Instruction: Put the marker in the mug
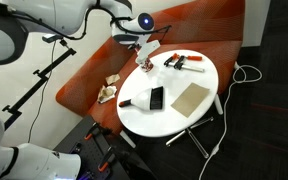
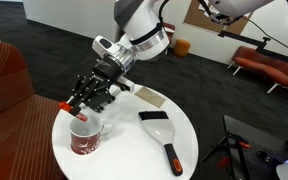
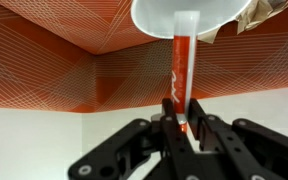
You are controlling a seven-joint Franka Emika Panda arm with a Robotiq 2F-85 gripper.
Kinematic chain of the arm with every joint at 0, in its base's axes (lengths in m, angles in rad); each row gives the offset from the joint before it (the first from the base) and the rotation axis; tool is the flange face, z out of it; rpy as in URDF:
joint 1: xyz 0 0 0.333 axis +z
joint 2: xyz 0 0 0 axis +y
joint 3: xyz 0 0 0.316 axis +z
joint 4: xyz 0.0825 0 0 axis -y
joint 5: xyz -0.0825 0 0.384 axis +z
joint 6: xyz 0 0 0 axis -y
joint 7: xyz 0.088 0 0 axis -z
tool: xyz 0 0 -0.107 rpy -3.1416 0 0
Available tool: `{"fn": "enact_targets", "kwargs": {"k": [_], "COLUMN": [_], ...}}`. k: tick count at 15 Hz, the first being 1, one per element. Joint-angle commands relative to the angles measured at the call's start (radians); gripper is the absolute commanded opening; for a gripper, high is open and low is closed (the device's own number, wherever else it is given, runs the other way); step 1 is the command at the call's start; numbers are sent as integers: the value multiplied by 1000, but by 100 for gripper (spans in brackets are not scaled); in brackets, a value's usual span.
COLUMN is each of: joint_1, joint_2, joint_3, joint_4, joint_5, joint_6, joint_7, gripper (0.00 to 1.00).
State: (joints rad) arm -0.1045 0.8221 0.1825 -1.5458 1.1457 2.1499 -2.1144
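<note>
The gripper needs to go down a little first and then open, so that the red marker point(image 3: 181, 70) gets from above the mug's rim into the mug's opening point(image 3: 187, 10).
The small white mug point(image 2: 84, 139) with reddish marks stands on the round white table point(image 2: 134, 150) near its edge. It also shows in an exterior view point(image 1: 143, 67) and at the top of the wrist view point(image 3: 159, 14). My gripper point(image 2: 87, 95) is just above the mug and shut on the red marker point(image 3: 181, 70). In the wrist view the jaws point(image 3: 182, 112) clamp the marker's lower end, and its far end reaches the mug's opening. The marker's red end point(image 2: 66, 104) sticks out above the mug's rim.
A tan board point(image 2: 150, 97) and a black-and-white brush with a handle point(image 2: 162, 129) lie on the table in front of the mug. Red-handled tools point(image 1: 187, 62) lie at the table's far side. An orange sofa point(image 1: 94, 70) holding small items stands beside the table point(image 1: 199, 75).
</note>
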Motion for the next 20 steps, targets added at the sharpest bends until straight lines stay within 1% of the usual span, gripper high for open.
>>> {"fn": "enact_targets", "kwargs": {"k": [1,7,8,9,10,12,15,16,17,18,20], "joint_1": [16,26,29,30,32,35,42,44,47,50,55], "joint_2": [37,46,46,46,44,32,0,-20,-43,-63,-113], "joint_3": [-27,-49,-53,-54,-56,-55,-49,-45,-41,-39,-36], "joint_4": [47,20,16,15,11,2,-27,-45,-64,-77,-111], "joint_5": [-10,-20,-19,-20,-20,-20,-13,-8,-5,-2,-3], "joint_6": [-34,-6,0,-2,4,4,12,17,21,25,19], "joint_7": [30,42,45,48,53,51,29,14,0,-10,-26], "gripper": [5,5,10,44,45,58,82,89,98,100,100]}}
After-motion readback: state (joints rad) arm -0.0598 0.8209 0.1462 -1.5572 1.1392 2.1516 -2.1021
